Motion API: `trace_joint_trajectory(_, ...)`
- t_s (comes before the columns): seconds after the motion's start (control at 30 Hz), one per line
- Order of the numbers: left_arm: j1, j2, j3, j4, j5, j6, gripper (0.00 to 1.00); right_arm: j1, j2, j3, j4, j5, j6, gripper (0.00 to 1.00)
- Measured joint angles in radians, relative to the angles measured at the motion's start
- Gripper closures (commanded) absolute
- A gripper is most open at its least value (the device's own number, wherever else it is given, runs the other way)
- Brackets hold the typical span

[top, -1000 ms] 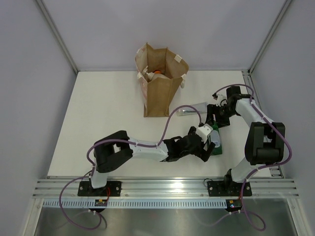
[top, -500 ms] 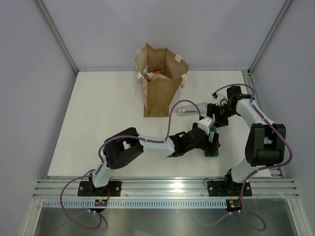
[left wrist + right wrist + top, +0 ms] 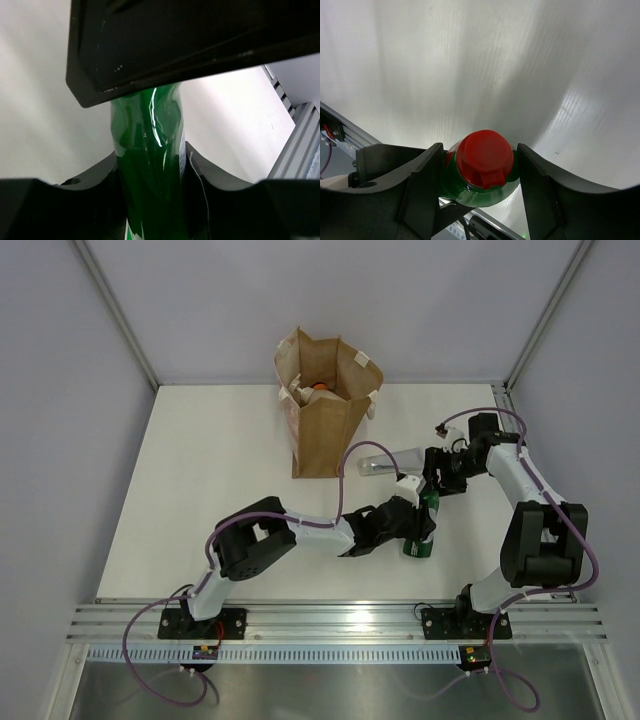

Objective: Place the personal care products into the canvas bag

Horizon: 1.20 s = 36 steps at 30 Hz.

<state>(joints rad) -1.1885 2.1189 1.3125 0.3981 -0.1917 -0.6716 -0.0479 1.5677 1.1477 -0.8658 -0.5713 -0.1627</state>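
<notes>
The bag's sides are tall, so next I will move my left gripper up, outward and to the left in the top view over the bag's opening [image 3: 322,380] and let go.
The dark green bottle [image 3: 417,543] with a red cap [image 3: 485,155] is right of centre, held from both ends. My left gripper [image 3: 416,528] is shut on its body; in the left wrist view both fingers press the green plastic [image 3: 147,125]. My right gripper [image 3: 432,492] is shut on the bottle's shoulder just below the cap, with a finger [image 3: 422,185] on each side. A silver tube [image 3: 385,462] lies flat just behind them. The canvas bag [image 3: 322,430] stands open at the back, with something orange [image 3: 318,387] inside.
The right arm's cable [image 3: 470,420] loops above its wrist near the table's right edge [image 3: 505,430]. A metal rail [image 3: 330,615] runs along the near edge by both arm bases.
My left gripper has closed onto the dark green bottle. The bottle has shifted a little left and nearer, and the right gripper has narrowed on its top.
</notes>
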Motion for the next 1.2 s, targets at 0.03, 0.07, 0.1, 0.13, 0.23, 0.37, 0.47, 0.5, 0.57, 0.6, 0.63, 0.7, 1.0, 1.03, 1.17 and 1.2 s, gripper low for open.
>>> trace_joint_trajectory(0.03,0.001,-0.005,-0.008,0.008,0.000,0.010,1.00,-0.001,-0.006,0.000,-0.001,-0.004,-0.008,0.77)
trace_joint_trajectory(0.07,0.001,-0.011,-0.018,0.014,0.001,0.021,1.00,-0.001,-0.012,0.000,-0.005,-0.012,-0.016,0.61)
trace_joint_trajectory(0.1,0.001,-0.023,-0.033,0.019,0.004,0.037,1.00,-0.001,-0.018,0.000,-0.012,-0.024,-0.024,0.49)
trace_joint_trajectory(0.13,0.001,-0.035,-0.049,0.023,0.007,0.053,1.00,-0.003,-0.023,0.000,-0.021,-0.036,-0.034,0.39)
trace_joint_trajectory(0.23,0.001,-0.080,-0.104,0.027,0.031,0.101,1.00,-0.009,-0.046,0.003,-0.053,-0.077,-0.061,0.12)
trace_joint_trajectory(0.37,0.001,-0.153,-0.201,0.038,0.076,0.140,1.00,-0.032,-0.114,0.046,-0.078,-0.106,-0.099,0.01)
trace_joint_trajectory(0.47,0.001,-0.206,-0.261,0.032,0.106,0.172,1.00,-0.056,-0.158,0.096,-0.081,-0.132,-0.114,0.00)
trace_joint_trajectory(0.5,0.001,-0.226,-0.281,0.021,0.115,0.183,1.00,-0.067,-0.174,0.108,-0.081,-0.145,-0.122,0.01)
trace_joint_trajectory(0.57,0.002,-0.272,-0.317,-0.013,0.129,0.209,1.00,-0.087,-0.208,0.117,-0.082,-0.177,-0.141,0.01)
trace_joint_trajectory(0.6,0.002,-0.301,-0.340,-0.037,0.137,0.224,1.00,-0.105,-0.227,0.117,-0.087,-0.198,-0.155,0.00)
trace_joint_trajectory(0.63,0.002,-0.331,-0.358,-0.072,0.140,0.237,1.00,-0.119,-0.248,0.116,-0.097,-0.216,-0.171,0.00)
trace_joint_trajectory(0.7,0.002,-0.385,-0.367,-0.173,0.145,0.264,1.00,-0.142,-0.299,0.109,-0.106,-0.252,-0.204,0.00)
trace_joint_trajectory(1.0,0.063,-0.612,-0.145,-0.601,0.158,0.324,1.00,-0.166,-0.556,-0.037,-0.098,-0.392,-0.255,0.00)
trace_joint_trajectory(1.03,0.090,-0.630,-0.104,-0.617,0.163,0.323,1.00,-0.169,-0.560,-0.047,-0.098,-0.396,-0.258,0.00)
trace_joint_trajectory(1.17,0.225,-0.692,0.021,-0.643,0.199,0.296,1.00,-0.175,-0.562,-0.067,-0.097,-0.410,-0.264,0.01)
trace_joint_trajectory(1.2,0.262,-0.702,0.046,-0.642,0.203,0.286,1.00,-0.176,-0.563,-0.069,-0.097,-0.412,-0.265,0.00)
